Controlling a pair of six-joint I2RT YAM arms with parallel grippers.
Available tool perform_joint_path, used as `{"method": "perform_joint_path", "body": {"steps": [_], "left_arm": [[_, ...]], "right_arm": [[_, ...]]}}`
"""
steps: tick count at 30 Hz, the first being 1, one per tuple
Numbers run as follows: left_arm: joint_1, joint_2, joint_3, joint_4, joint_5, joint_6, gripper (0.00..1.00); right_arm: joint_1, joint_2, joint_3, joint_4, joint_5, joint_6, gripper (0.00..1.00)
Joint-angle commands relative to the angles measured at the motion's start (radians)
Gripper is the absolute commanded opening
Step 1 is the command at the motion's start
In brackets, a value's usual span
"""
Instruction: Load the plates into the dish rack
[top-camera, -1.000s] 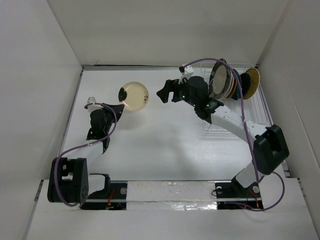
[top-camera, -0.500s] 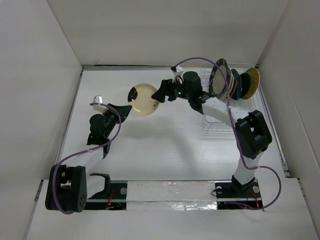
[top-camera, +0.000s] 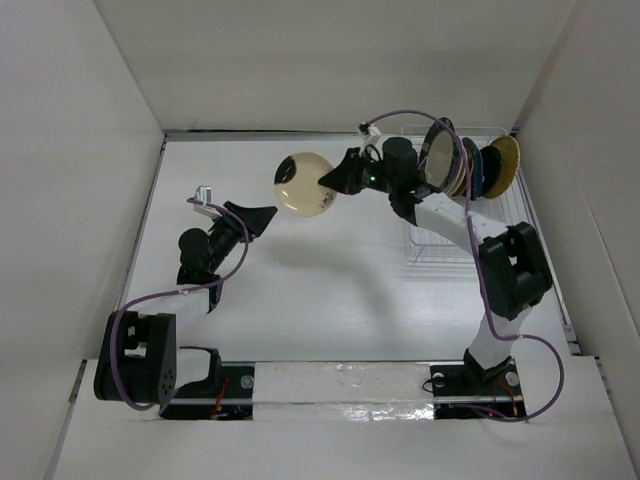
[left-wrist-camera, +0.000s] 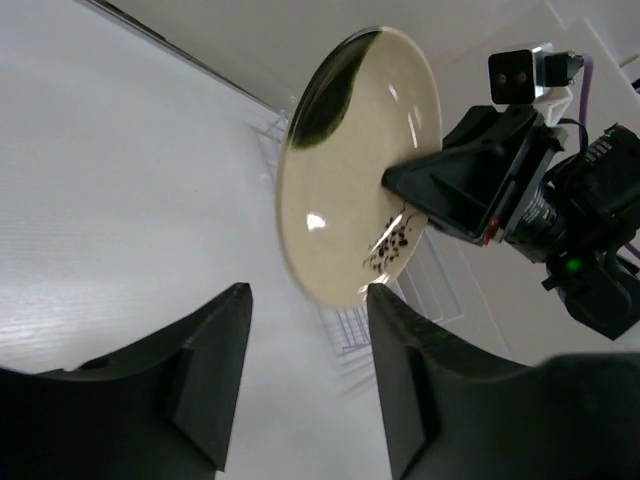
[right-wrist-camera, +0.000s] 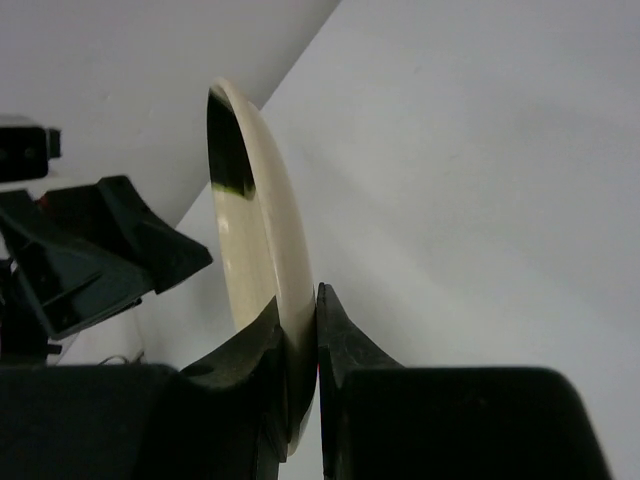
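Observation:
My right gripper is next to swing to the rack's far end, turning outward, and lower the cream plate (top-camera: 303, 184) beside the dark-rimmed one, since plates stand upright there.
A cream plate (top-camera: 303, 184) with a dark patch on its rim hangs on edge above the table, left of the dish rack (top-camera: 440, 256). My right gripper (top-camera: 334, 180) is shut on the plate's right rim. The right wrist view shows both fingers of that gripper (right-wrist-camera: 298, 300) pinching the plate (right-wrist-camera: 255, 230). My left gripper (top-camera: 262, 214) stands open, below and left of the plate and apart from it. From the left wrist, the plate (left-wrist-camera: 350, 170) floats beyond the gripper (left-wrist-camera: 308, 292), whose fingers are spread with nothing between them. Several plates (top-camera: 442, 156) stand upright in the rack's far end.
White walls close in the table on the left, back and right. The rack's wire front (left-wrist-camera: 352, 322) shows behind the held plate. The right arm's elbow (top-camera: 512, 268) hangs over the rack's near end. Both arm bases sit on the near edge.
The left gripper has opened and let go of the cream plate, drawing back. The right gripper reached in and shut on the plate's rim. The plate shifted right toward the rack.

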Motion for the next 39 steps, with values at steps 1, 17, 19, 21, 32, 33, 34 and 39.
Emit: {"method": "perform_joint_path", "body": {"steps": [1, 17, 19, 21, 32, 33, 34, 39], "left_arm": [[-0.005, -0.004, 0.039, 0.13, 0.073, -0.002, 0.48], [-0.165, -0.267, 0.042, -0.257, -0.179, 0.326, 0.5], [-0.179, -0.293, 0.038, -0.289, -0.196, 0.349, 0.5], [-0.205, -0.302, 0.048, -0.327, -0.255, 0.381, 0.5], [-0.252, -0.287, 0.085, -0.387, -0.302, 0.426, 0.5], [-0.252, -0.287, 0.085, -0.387, -0.302, 0.425, 0.5], [-0.252, -0.29, 0.085, -0.39, -0.303, 0.425, 0.5], [-0.252, -0.302, 0.084, -0.401, -0.309, 0.412, 0.5]], "right_arm": [[-0.092, -0.172, -0.016, 0.017, 0.207, -0.014, 0.0], [-0.226, -0.159, 0.212, -0.451, 1.185, -0.487, 0.0], [-0.235, -0.108, 0.261, -0.495, 1.203, -0.497, 0.0], [-0.235, -0.059, 0.309, -0.562, 1.208, -0.501, 0.0], [-0.247, -0.013, 0.291, -0.566, 1.208, -0.49, 0.0], [-0.247, -0.001, 0.289, -0.572, 1.185, -0.485, 0.0], [-0.237, 0.011, 0.289, -0.573, 1.18, -0.481, 0.0], [-0.218, 0.076, 0.285, -0.58, 1.162, -0.459, 0.07]]}}
